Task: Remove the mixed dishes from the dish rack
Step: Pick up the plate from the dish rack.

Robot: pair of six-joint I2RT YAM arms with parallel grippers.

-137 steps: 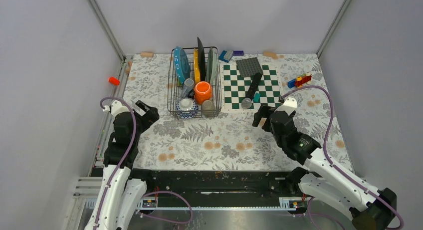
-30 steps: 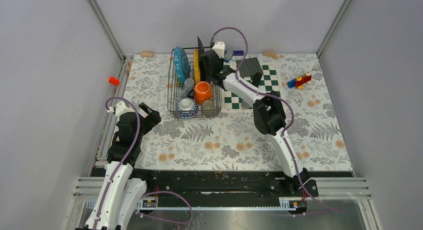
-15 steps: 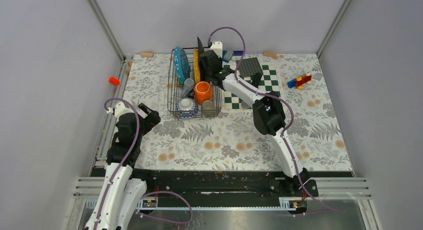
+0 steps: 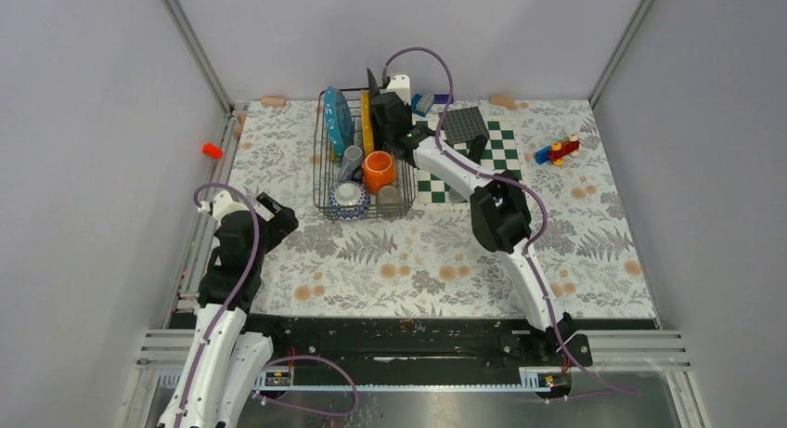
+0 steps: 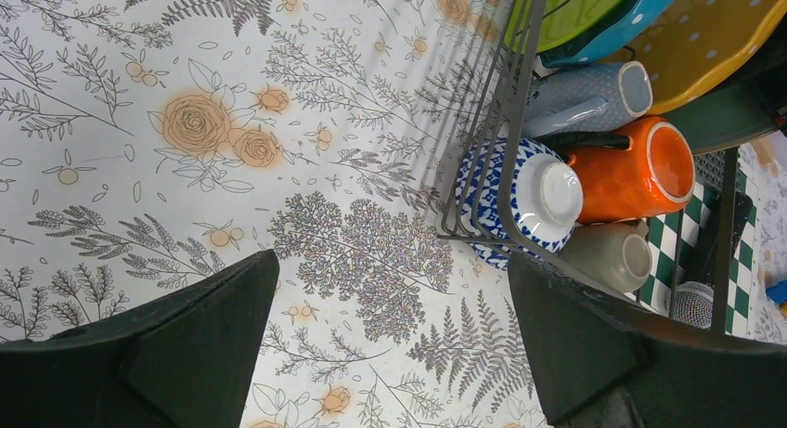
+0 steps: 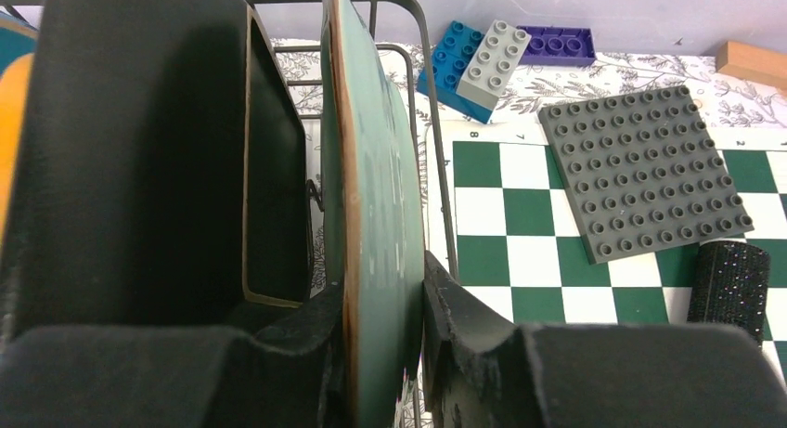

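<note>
The plate in my right gripper should go up, then back, then down, tilted flat, and I should release it there next, because the bare front cloth (image 4: 364, 274) is below and back of it.
The dish rack (image 4: 320, 182) stands left of the checkerboard. It holds upright plates, blue dotted (image 4: 336, 122) and orange (image 4: 366, 122), an orange mug (image 4: 378, 171), a patterned bowl (image 4: 347, 198) and grey cups (image 4: 388, 197). At the rack's back right my right gripper (image 4: 390, 122) is shut on the rim of an upright pale green plate (image 6: 376, 196), one finger on each face (image 6: 382, 307). A black dish (image 6: 139, 168) stands just left of it. My left gripper (image 5: 390, 270) hangs open over the cloth near the rack's front-left corner, a little short of the bowl (image 5: 534, 201).
A green-and-white checkerboard (image 4: 464, 163) lies right of the rack, with a grey studded plate (image 6: 645, 173) and a black cylinder (image 6: 728, 279) on it. Toy bricks (image 6: 473, 61) sit behind the checkerboard, more (image 4: 557, 151) at the right. A red piece (image 4: 212, 150) lies far left.
The right arm has reached from the near table across to the rack's back and closed on the pale green plate; it is still moving. The left arm stayed put.
</note>
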